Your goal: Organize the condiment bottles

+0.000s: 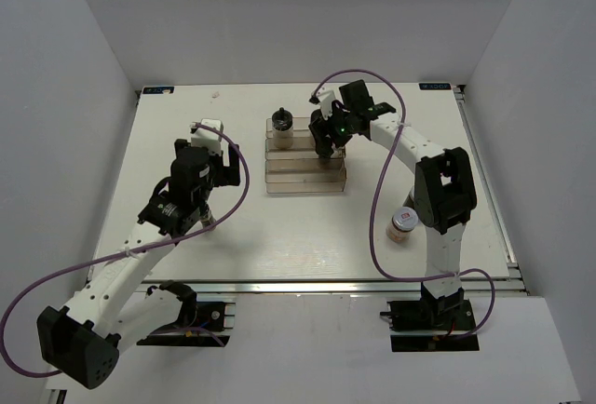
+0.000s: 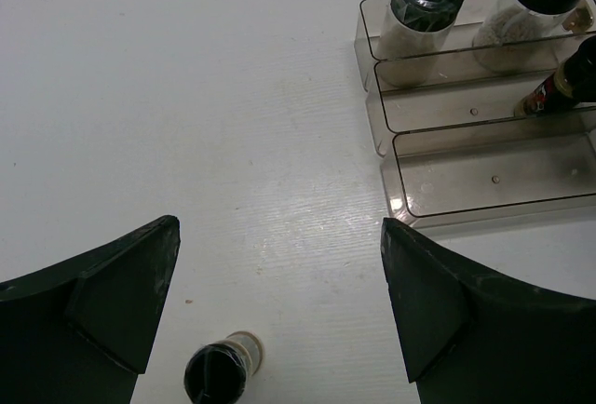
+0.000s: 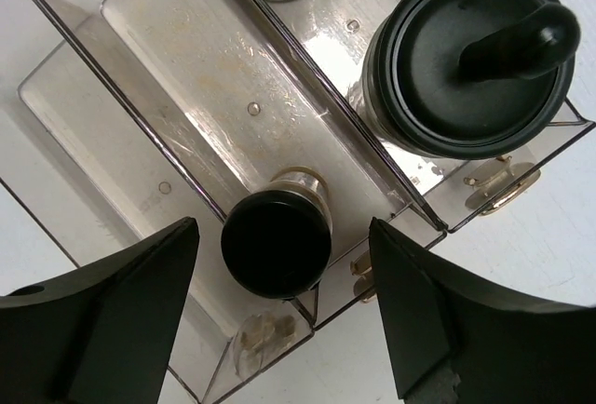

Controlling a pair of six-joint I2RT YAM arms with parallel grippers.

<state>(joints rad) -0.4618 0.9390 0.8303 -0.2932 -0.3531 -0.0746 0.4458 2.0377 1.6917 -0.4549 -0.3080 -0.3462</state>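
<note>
I will next pull my left gripper back, turn it and lower its open fingers around the cap of the small black-capped jar (image 1: 207, 220) (image 2: 220, 370) below them and back toward my base.
A clear stepped rack (image 1: 305, 179) stands mid-table. A pale jar with a black knob top (image 1: 282, 125) stands on its back step at the left. A second knob-top jar (image 3: 470, 55) stands at the right. My right gripper (image 3: 281, 236) is open above the rack's right end (image 1: 326, 141). A dark black-capped jar (image 3: 275, 246) stands on the middle step between its fingers, with gaps on both sides. My left gripper (image 2: 279, 236) is open and empty above the table left of the rack (image 1: 216, 167). A small black-capped jar (image 2: 219, 373) stands on the table below it.
A brownish jar with a red-marked white lid (image 1: 402, 224) stands on the table beside the right arm's base link. The rack's front step (image 2: 494, 176) holds nothing. Purple cables loop over both arms. White walls close in the table on three sides.
</note>
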